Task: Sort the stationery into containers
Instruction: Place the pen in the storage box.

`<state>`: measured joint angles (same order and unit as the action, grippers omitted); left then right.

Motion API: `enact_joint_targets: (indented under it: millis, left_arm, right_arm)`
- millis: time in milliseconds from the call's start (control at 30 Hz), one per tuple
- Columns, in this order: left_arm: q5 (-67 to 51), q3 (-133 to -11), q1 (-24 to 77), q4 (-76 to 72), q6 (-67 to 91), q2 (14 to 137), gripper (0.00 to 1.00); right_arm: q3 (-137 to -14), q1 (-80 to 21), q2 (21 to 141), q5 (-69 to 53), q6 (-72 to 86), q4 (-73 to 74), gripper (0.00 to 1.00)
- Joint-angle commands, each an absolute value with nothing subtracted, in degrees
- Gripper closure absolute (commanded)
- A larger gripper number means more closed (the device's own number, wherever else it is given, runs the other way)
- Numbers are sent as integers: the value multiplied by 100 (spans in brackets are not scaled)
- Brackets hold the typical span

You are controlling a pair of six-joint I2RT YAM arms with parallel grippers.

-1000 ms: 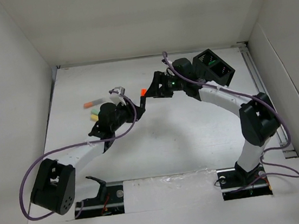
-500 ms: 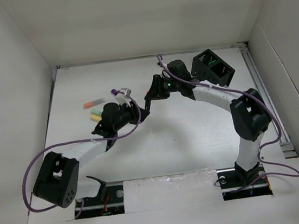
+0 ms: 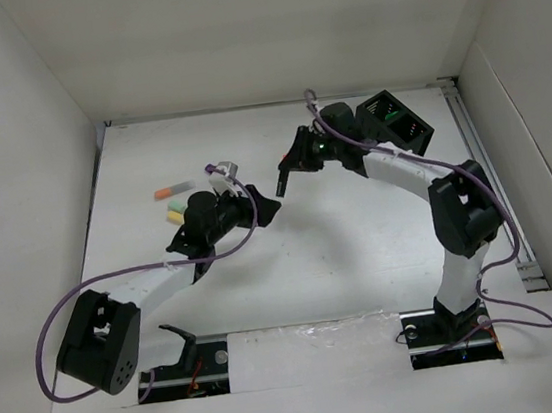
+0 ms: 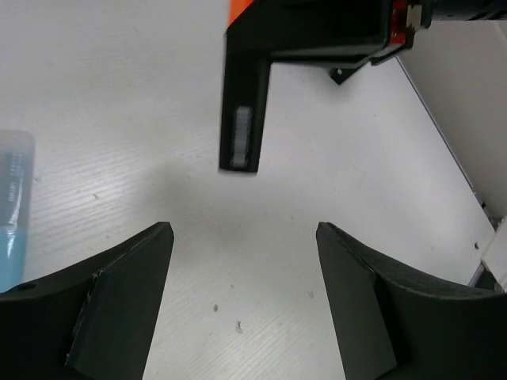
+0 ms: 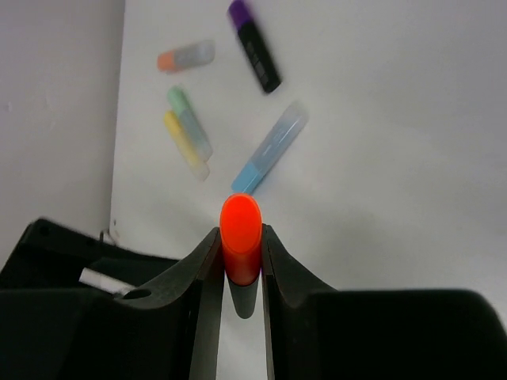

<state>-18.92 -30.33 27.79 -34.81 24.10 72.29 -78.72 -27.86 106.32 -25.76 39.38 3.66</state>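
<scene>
My right gripper swings outward and to the right in the top view next, over the black container's far section (image 3: 383, 109), since something green already sits there.
My right gripper (image 3: 292, 158) (image 5: 241, 237) is shut on a black marker with an orange cap (image 5: 241, 231), pinched at the cap. Its black body (image 3: 281, 180) (image 4: 242, 111) hangs down above the table. Just below and to the left, my left gripper (image 3: 262, 208) (image 4: 242, 231) stands open and empty under the marker's tip. More stationery lies at the left: an orange-capped one (image 3: 173, 190) (image 5: 186, 57), a green one (image 5: 188, 121), a yellow one (image 3: 174, 219) (image 5: 186, 148), a purple-capped one (image 5: 255, 43) and a light blue one (image 5: 271, 145) (image 4: 13, 207). The black container (image 3: 394, 121) sits at the back right.
White walls close in the table on the left, back and right. A metal rail (image 3: 483, 156) runs along the right edge. The left arm's black wrist (image 5: 75, 261) fills the lower left of the right wrist view.
The left gripper has opened and let go of the orange-capped marker. The right gripper has shut on its cap and carried it slightly right, away from the left fingers.
</scene>
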Motion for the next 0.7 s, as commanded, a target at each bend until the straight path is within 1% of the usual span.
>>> enact_joint_targets:
  millis: [0,33,67,133,167,200,300,400,567,667]
  left_arm:
    - [-1346,-2944,2804,-3675,2531,6882,30]
    - [-1049,-2944,2804,-3482,2531,6882,30]
    - [-915,-2944,2804,-3385,2610,6882,30]
    - [-678,-3058,2804,-3096,2681,6882,31]
    - [-494,-3059,2804,-2989,2759,6882,31]
    - [-440,-3128,2804,-2901,2760,6882,33]
    - [-387,-3182,2804,-2760,2900,6830,33]
    - [-335,-3182,2804,-2628,2900,6829,33]
    - [-115,-3305,2804,-2426,2962,6776,33]
    - [0,-3374,2804,-2268,3023,6847,33]
  right_arm:
    - [-8218,-2067,9968,-1471,4226,193,99]
    - [-8218,-1900,9915,-1172,4306,193,99]
    - [-8218,-1568,9862,-577,4402,193,99]
    - [-8218,-1223,9809,6,4622,193,99]
    - [-8218,-1056,9809,531,4710,193,99]
    - [-8287,-776,9809,771,4789,193,99]
    - [-8498,-362,10045,1395,4843,280,99]
    - [-8858,-176,10230,2019,4791,396,99]
    - [-9735,-114,10791,2557,4343,772,99]
    - [-10254,-114,11100,2558,4219,1079,97]
